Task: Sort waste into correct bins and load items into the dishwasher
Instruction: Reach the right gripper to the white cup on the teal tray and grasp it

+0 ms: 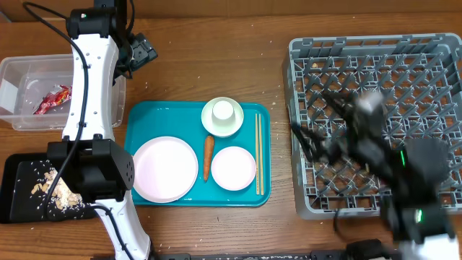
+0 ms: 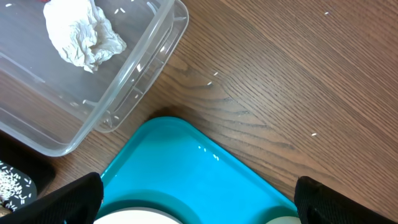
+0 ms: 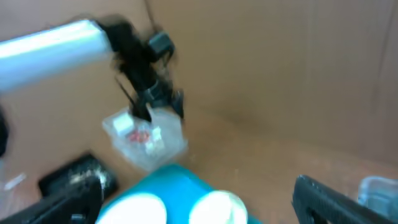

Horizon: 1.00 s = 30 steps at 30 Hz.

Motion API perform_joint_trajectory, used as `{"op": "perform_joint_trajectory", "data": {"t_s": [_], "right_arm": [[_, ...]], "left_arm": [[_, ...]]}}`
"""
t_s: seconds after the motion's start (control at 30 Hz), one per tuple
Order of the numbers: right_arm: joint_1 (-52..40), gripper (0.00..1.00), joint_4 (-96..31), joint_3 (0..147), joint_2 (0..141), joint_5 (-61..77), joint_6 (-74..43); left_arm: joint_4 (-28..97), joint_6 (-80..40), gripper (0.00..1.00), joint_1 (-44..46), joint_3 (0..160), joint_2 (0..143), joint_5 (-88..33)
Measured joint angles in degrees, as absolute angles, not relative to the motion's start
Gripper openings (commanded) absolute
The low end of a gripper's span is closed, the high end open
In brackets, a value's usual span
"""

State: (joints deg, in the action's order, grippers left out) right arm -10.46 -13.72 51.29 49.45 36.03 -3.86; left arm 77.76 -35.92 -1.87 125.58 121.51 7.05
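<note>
Since the white cup (image 1: 222, 112) stands clear on its saucer, I will bring my right gripper to the left in the overhead view and down, fingers straddling the cup's sides.
A teal tray (image 1: 144, 119) holds a large white plate (image 1: 164, 168), a small white plate (image 1: 233, 167), a carrot (image 1: 208, 157), a white cup (image 1: 222, 112) on a saucer, and chopsticks (image 1: 258, 152). My left gripper (image 1: 141, 50) is open and empty, above the table between the clear bin (image 1: 43, 63) and the tray's far left corner (image 2: 186, 162). The clear bin holds a red wrapper (image 1: 52, 99) and a crumpled tissue (image 2: 84, 34). My right gripper (image 1: 310, 141) is blurred over the grey dish rack (image 1: 375, 72); its fingers (image 3: 199, 199) are wide open and empty, facing the tray (image 3: 174, 177).
A black bin (image 1: 18, 173) with food scraps (image 1: 58, 189) stands at the front left. The left arm's white links rise left of the tray. Rice grains lie scattered on the wooden table.
</note>
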Motion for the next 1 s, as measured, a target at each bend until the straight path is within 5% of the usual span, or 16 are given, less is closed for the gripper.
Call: {"op": "perform_joint_trajectory", "data": {"t_s": [0.3, 0.67, 1.0], "right_arm": [[-23.68, 1.0, -47.68, 89.67, 87.57, 25.43, 3.14], [-31.59, 1.0, -40.56, 94.61, 106.59, 28.93, 2.72], [-33.87, 1.0, -41.93, 94.61, 114.08, 11.81, -8.95]], "left_arm": [[77.78, -36.05, 1.0, -1.87, 125.49, 121.49, 6.85], [77.78, -36.05, 1.0, -1.87, 125.47, 121.45, 6.83], [77.76, -36.05, 1.0, -1.87, 125.47, 121.4, 6.85]]}}
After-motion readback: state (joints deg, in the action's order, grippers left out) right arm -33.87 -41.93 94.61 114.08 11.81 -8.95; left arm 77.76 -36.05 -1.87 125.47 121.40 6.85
